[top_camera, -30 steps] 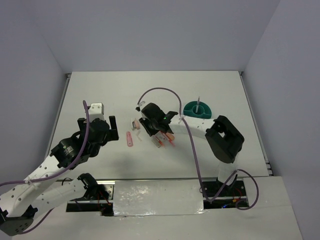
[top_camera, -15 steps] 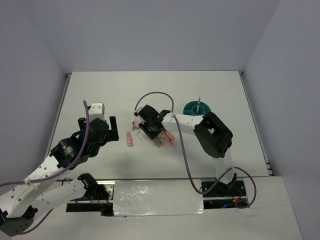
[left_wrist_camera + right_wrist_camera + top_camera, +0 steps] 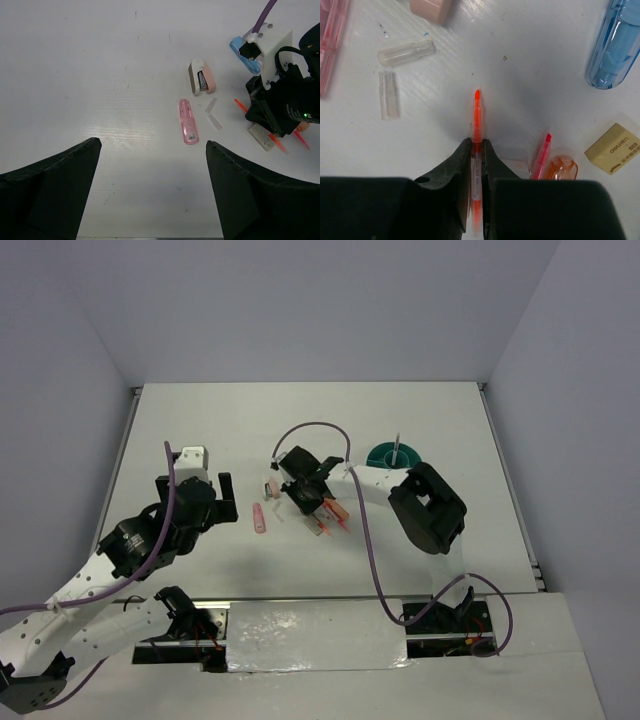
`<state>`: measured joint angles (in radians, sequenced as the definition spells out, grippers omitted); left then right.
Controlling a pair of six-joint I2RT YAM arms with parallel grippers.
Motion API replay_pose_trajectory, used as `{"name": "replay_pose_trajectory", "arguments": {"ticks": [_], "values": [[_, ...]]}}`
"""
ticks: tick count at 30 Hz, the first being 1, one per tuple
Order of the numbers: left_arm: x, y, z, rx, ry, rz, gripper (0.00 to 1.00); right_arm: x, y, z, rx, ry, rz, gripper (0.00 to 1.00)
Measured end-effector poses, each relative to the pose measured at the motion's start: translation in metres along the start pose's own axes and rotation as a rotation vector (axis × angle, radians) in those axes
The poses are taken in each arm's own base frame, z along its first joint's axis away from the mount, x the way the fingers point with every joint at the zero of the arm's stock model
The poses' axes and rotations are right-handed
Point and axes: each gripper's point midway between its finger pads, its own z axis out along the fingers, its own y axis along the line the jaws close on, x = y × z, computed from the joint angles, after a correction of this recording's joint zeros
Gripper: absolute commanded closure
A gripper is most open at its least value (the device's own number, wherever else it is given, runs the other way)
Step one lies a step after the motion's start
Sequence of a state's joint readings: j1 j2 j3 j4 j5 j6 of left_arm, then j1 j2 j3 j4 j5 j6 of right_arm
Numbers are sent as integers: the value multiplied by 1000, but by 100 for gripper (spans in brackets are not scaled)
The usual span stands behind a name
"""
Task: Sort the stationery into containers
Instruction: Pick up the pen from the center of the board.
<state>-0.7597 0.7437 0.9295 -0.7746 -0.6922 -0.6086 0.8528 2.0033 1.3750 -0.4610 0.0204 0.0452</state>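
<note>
My left gripper reaches across and lowers open fingers around the clear cap farther from the stapler (image 3: 215,121) next, since it lies below, past the pink oblong piece (image 3: 188,121).
In the right wrist view my right gripper (image 3: 476,145) is shut on a thin orange-red pen (image 3: 477,115) whose tip points away over the table. A second orange-red pen (image 3: 540,155) and an orange piece (image 3: 561,168) lie just right of the jaws. A blue oblong piece (image 3: 615,45), a tan block (image 3: 615,147) and two clear caps (image 3: 406,52) lie around. The teal container (image 3: 383,457) stands to the right with a grey pen (image 3: 397,448) upright in it. My left gripper (image 3: 152,144) is open and empty, short of a pink oblong piece (image 3: 188,121).
A pink and white stapler-like piece (image 3: 201,77) lies beyond the pink oblong piece. The right arm's purple cable (image 3: 320,428) arches over the stationery. White walls close the table on three sides.
The right arm shifted slightly left over the pens, and its jaws have closed onto the orange-red pen. The left arm has not moved.
</note>
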Motion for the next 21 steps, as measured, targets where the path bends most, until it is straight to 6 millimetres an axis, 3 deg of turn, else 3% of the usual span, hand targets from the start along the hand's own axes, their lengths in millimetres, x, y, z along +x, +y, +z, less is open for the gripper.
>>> {"name": "replay_pose_trajectory", "arguments": {"ticks": [5, 8, 11, 15, 18, 21], "values": [[4, -12, 2, 42, 26, -23, 1, -2, 2, -5, -16, 12, 0, 100], [9, -28, 9, 76, 63, -51, 1, -14, 2, -21, -18, -17, 2, 100], [22, -41, 23, 63, 127, -84, 1, -37, -5, -58, 0, -104, 21, 100], [51, -59, 49, 11, 238, -103, 2, -71, -32, -142, 30, -310, 92, 100], [72, -69, 65, -32, 307, -140, 7, -66, -70, -196, 100, -434, 194, 100], [86, -78, 79, -64, 343, -182, 19, -31, -103, -213, 176, -452, 293, 100]]}}
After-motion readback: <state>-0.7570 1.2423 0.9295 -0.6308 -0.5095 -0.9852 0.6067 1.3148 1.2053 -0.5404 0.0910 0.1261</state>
